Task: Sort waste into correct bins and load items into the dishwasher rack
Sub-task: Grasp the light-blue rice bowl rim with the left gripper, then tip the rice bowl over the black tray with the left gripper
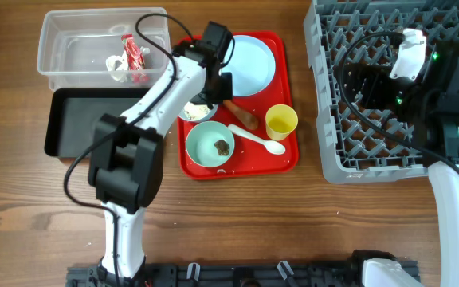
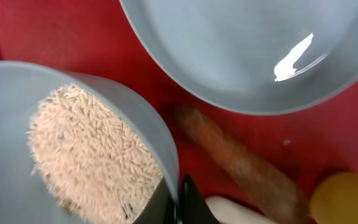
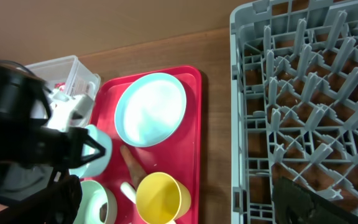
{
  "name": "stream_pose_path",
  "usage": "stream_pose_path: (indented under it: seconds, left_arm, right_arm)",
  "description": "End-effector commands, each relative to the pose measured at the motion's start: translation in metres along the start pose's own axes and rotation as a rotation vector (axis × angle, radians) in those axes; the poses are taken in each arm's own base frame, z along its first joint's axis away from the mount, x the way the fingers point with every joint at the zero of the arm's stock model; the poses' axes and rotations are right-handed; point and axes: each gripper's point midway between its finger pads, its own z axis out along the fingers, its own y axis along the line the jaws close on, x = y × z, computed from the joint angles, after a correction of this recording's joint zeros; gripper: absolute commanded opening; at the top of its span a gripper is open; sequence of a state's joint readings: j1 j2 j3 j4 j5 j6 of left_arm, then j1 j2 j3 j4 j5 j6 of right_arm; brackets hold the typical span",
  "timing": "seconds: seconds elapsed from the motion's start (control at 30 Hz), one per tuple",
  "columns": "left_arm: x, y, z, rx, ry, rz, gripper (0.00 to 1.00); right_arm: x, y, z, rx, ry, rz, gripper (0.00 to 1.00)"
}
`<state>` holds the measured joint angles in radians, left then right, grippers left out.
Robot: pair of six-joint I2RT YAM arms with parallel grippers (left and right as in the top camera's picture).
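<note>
The empty light blue plate (image 2: 247, 43) is outward of my left gripper. I should lift, tip the rice (image 2: 86, 155) into the black tray, come back, lower onto the plate and release.
My left gripper (image 2: 180, 198) is shut on the rim of the pale blue bowl (image 2: 138, 121), one finger inside and one outside. The bowl holds loose white rice (image 2: 86, 155) and sits on the red tray (image 1: 287, 48). Beside it lie the orange-brown sausage piece (image 2: 241, 162), the light blue plate (image 1: 252, 64), the white spoon (image 1: 257, 141) and the yellow cup (image 1: 281, 121). A dark lump (image 1: 222, 147) rests in the mint-green bowl (image 1: 202, 135). My right gripper (image 1: 358, 84) hangs open and holds nothing, above the grey dishwasher rack (image 1: 357, 163).
The clear tub (image 1: 70, 40) at the back left holds the red-and-white wrapper (image 1: 136, 56) and crumpled tissue (image 1: 118, 65). The black tray (image 1: 74, 123) sits in front of it. Bare wooden table shows between the red tray and the rack.
</note>
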<state>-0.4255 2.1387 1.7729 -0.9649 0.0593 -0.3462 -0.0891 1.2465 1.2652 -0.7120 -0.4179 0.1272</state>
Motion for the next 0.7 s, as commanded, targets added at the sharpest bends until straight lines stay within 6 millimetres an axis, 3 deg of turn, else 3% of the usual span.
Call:
stream_pose_path:
  seconds: [0.0, 0.1, 0.23, 0.47, 0.67]
  left_arm:
    - [-0.026, -0.022, -0.095, 0.114, -0.191, 0.015, 0.04]
    - [-0.024, -0.003, -0.139, 0.13, -0.234, -0.021, 0.04]
    - [-0.011, 0.04, -0.163, 0.179, -0.174, -0.073, 0.04]
    - [0.013, 0.127, -0.168, 0.377, -0.035, -0.124, 0.04]
    - [0.024, 0.182, -0.146, 0.551, -0.087, -0.21, 0.04]
  right_arm:
    - [-0.005, 0.003, 0.0, -0.003, -0.007, -0.001, 1.0]
    - [-0.005, 0.003, 0.0, -0.003, -0.007, -0.001, 1.0]
    - [-0.005, 0.003, 0.0, -0.003, -0.006, 0.004, 1.0]
    - [-0.005, 0.003, 0.0, -0.007, -0.006, 0.026, 1.0]
    - [-0.005, 0.003, 0.0, -0.007, -0.006, 0.025, 1.0]
